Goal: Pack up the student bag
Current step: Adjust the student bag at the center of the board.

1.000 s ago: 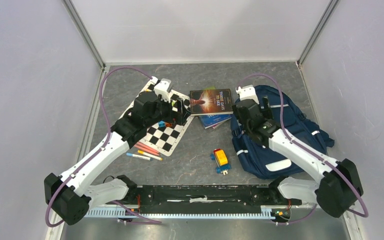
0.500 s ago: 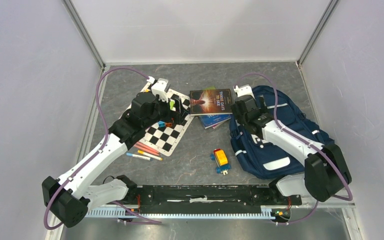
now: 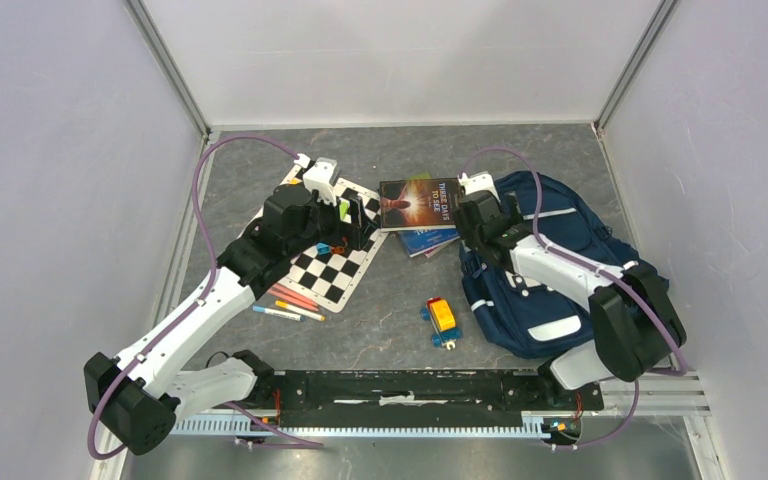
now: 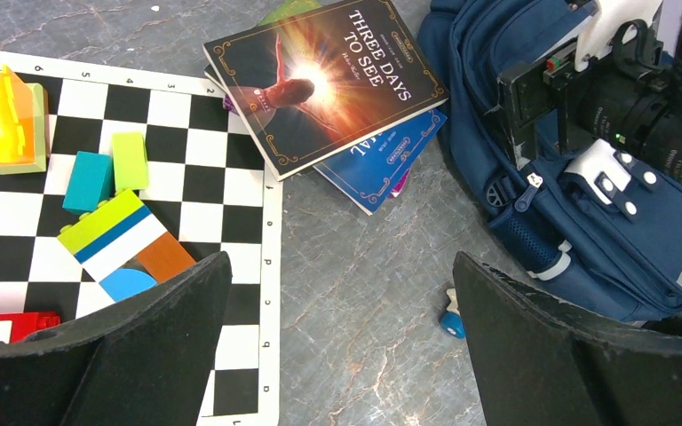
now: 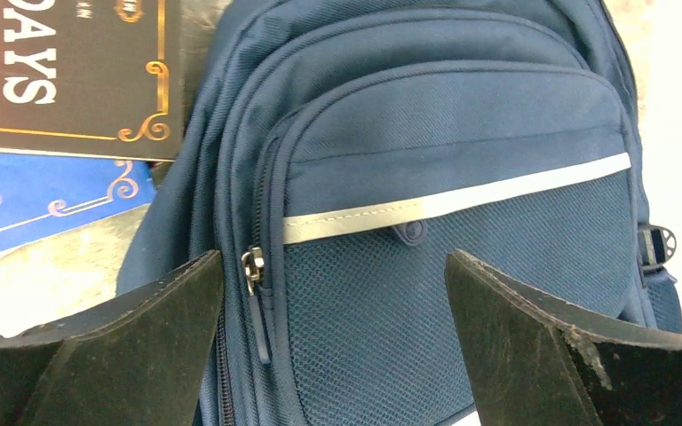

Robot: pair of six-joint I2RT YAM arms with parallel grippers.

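Observation:
My right gripper should next move away from the dark book and then close on the bag's fold beside the zip pull, as the fold is still below my open fingers.
The student bag, a navy-blue backpack with a pale grey stripe, lies flat on the right of the table. My right gripper hovers over its upper left part, jaws wide open with nothing between them. In the right wrist view the fingers straddle the mesh front pocket, and a zip pull hangs just inside the left finger. My left gripper is open and empty over the chessboard's right edge; its wrist view shows bare table between the fingers and the bag at right.
A dark book, "Three Days to See", lies on a blue book just left of the bag. The chessboard mat holds coloured blocks. Pens lie at its near edge. A small toy car sits mid-table.
The right arm has folded its elbow inward, and its wrist has come down lower over the bag. The left arm has barely moved. Both grippers stayed open.

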